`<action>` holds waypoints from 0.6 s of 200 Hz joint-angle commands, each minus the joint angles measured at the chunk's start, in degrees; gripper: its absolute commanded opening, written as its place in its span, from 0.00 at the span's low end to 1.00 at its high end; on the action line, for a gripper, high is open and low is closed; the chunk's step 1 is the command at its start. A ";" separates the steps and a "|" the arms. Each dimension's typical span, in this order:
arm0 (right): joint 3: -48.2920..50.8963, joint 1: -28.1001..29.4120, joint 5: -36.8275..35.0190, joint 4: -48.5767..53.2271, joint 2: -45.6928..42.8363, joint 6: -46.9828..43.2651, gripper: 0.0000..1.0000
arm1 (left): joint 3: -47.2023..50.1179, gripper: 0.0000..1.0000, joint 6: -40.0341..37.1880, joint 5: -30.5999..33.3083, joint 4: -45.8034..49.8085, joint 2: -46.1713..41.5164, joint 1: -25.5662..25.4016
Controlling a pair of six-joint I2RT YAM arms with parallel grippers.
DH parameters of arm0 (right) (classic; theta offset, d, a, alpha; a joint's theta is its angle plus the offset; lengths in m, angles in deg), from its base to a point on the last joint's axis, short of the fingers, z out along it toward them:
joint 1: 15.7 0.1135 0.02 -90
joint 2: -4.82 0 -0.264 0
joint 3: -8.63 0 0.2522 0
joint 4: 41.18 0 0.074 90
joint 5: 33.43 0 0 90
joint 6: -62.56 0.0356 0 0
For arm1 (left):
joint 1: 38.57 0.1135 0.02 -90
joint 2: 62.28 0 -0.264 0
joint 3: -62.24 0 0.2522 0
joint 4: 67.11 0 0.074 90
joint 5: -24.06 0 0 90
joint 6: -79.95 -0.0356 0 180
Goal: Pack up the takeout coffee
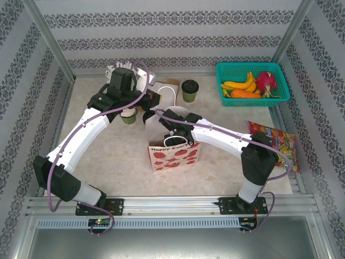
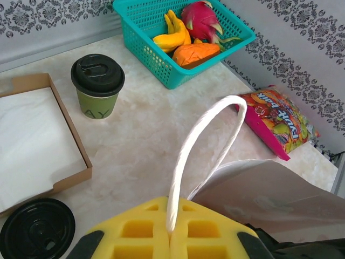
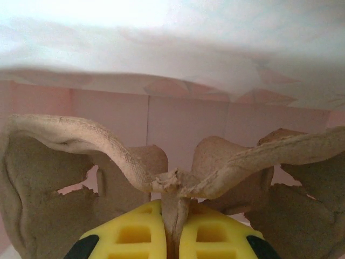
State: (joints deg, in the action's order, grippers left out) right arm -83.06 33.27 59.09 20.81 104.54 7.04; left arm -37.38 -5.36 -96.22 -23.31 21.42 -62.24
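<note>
The carrier is already between the bag's paper sides. My right gripper should next move down inside the white bag (image 1: 173,155) toward the bag's bottom and let go of the carrier's middle fold.
A white paper bag (image 1: 173,155) with red print stands open mid-table. My left gripper (image 2: 171,229) is shut on its white rope handle (image 2: 207,135), holding it up over the bag's mouth (image 2: 269,194). My right gripper (image 3: 172,216) reaches down inside the bag (image 3: 178,116) and is shut on the middle ridge of a brown pulp cup carrier (image 3: 81,140). One takeout coffee (image 1: 189,90), olive-green with a black lid (image 2: 97,74), stands behind the bag. A second black lid (image 2: 35,229) lies close under my left wrist.
A brown box of white napkins (image 2: 32,145) sits beside the coffee. A teal basket of fruit (image 1: 252,83) is at the back right, with a colourful snack packet (image 1: 275,143) along the right edge. A small cup (image 1: 128,117) stands under the left arm.
</note>
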 commanded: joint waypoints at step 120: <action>-0.65 -3.09 5.21 -0.84 6.88 1.03 0.21 | -1.96 0.00 2.91 0.14 3.27 -0.50 -0.55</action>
State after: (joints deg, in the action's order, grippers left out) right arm -83.52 30.54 63.73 20.74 109.88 8.81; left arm -37.36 -3.63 -96.68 -22.89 20.37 -62.24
